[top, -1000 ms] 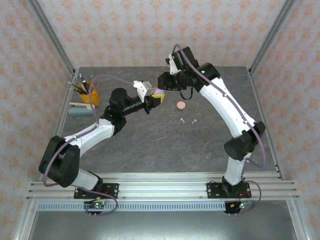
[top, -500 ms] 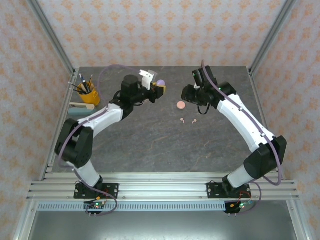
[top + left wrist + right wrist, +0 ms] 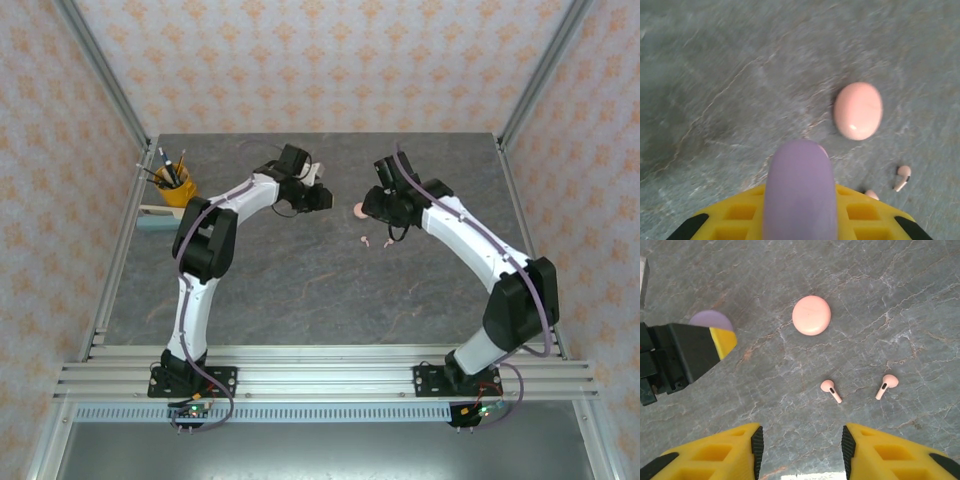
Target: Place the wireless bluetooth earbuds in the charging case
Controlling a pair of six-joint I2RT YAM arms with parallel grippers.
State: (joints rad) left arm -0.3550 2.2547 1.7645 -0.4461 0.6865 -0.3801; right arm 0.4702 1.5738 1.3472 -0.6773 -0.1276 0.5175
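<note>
I will lower the lilac-purple case with my left gripper next onto the empty spot beside the pink case and let go of it, because that bare tabletop (image 3: 308,215) is below my left gripper.
My left gripper (image 3: 800,202) is shut on a closed lilac-purple charging case (image 3: 800,190), held a little above the table; from above it sits at the back centre (image 3: 318,196). A closed salmon-pink case (image 3: 811,315) lies flat on the table just right of it (image 3: 361,210). Two salmon-pink earbuds (image 3: 831,390) (image 3: 886,385) lie loose in front of the pink case, stems pointing down the right wrist view. My right gripper (image 3: 801,445) hangs open above the table, just short of these buds, with nothing between its fingers (image 3: 756,445).
A yellow cup of pens (image 3: 175,186) stands at the back left, with a flat teal and beige block (image 3: 158,219) in front of it. Metal frame posts and patterned walls bound the grey stone table (image 3: 300,290).
My left arm has lowered the purple case at the back centre, bringing it down beside the pink one. My right gripper has moved away from the purple case, drawn back over the pink buds and opened wider.
</note>
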